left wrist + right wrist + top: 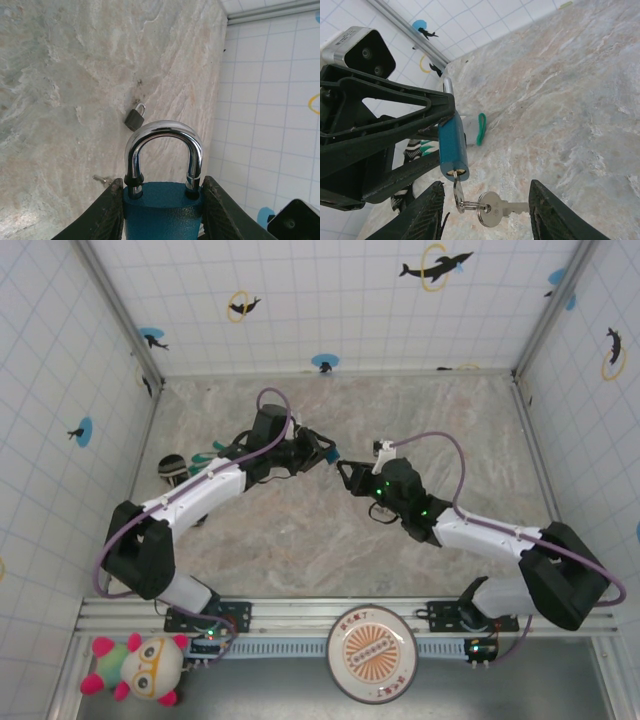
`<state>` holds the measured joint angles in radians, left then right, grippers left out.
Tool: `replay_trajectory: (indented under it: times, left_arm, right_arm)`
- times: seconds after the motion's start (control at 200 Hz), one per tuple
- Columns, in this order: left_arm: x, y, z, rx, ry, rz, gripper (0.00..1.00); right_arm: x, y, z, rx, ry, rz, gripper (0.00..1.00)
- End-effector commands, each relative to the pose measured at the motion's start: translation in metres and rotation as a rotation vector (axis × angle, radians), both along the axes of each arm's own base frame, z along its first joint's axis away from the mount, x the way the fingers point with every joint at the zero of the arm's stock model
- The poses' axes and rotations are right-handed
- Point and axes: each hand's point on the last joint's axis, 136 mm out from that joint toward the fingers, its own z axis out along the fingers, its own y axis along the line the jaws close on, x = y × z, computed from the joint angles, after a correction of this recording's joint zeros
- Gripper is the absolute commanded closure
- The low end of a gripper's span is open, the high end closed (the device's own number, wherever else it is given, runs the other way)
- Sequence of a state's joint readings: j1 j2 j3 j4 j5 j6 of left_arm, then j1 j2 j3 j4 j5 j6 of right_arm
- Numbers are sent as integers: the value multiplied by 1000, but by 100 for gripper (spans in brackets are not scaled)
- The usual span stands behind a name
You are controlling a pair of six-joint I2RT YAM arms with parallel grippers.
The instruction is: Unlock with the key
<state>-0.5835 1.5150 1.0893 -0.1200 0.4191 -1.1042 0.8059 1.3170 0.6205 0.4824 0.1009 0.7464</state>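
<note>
I need to move my right gripper toward the left gripper, past the keys, onto the lower body of the padlock and close it, because that end of the padlock sticks out beyond the left gripper's fingers.
My left gripper [162, 181] is shut on the body of a blue padlock [162, 212], whose chrome shackle [165, 131] points away with both legs in the body. In the right wrist view the padlock [453, 145] hangs off those fingers above the table. The key [456, 187], silvery, sits in the keyhole at its lower end. A ring joins the key to a second silver key [492, 209], which hangs between the fingers of my right gripper [486, 185]. That gripper is open, just below the padlock. From above, the left gripper [322, 452] and right gripper [350, 476] meet at mid-table.
A small dark padlock [134, 118] and a tiny silvery key [101, 178] lie on the marble table [60, 100]. A pale glove with green trim lies behind the blue padlock. A dark striped object [172, 467] sits at the left. Tiled walls enclose the table.
</note>
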Motion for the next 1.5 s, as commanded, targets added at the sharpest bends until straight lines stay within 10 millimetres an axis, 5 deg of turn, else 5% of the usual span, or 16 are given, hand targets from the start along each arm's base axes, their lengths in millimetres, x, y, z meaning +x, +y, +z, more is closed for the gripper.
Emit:
replay_trajectory:
  times: [0.0, 0.495, 0.871, 1.081, 1.311, 1.496]
  left_arm:
    - [3, -10, 18, -45, -21, -22, 100]
    - [1, -13, 21, -67, -20, -35, 100]
    - [-1, -15, 25, -91, -27, -47, 100]
    - [2, -10, 30, -80, -65, -37, 66]
    - [6, 0, 45, -61, -145, -34, 50]
    - [3, 5, 59, -13, -217, -60, 46]
  right_arm:
    - [10, 10, 35, 58, -85, 2, 52]
    - [24, 32, 33, 71, -88, 43, 61]
    - [29, 32, 25, 62, -68, 47, 93]
    - [24, 27, 23, 32, -60, 74, 99]
    - [15, 19, 21, 13, -42, 140, 100]
    - [8, 17, 27, 25, -49, 201, 100]
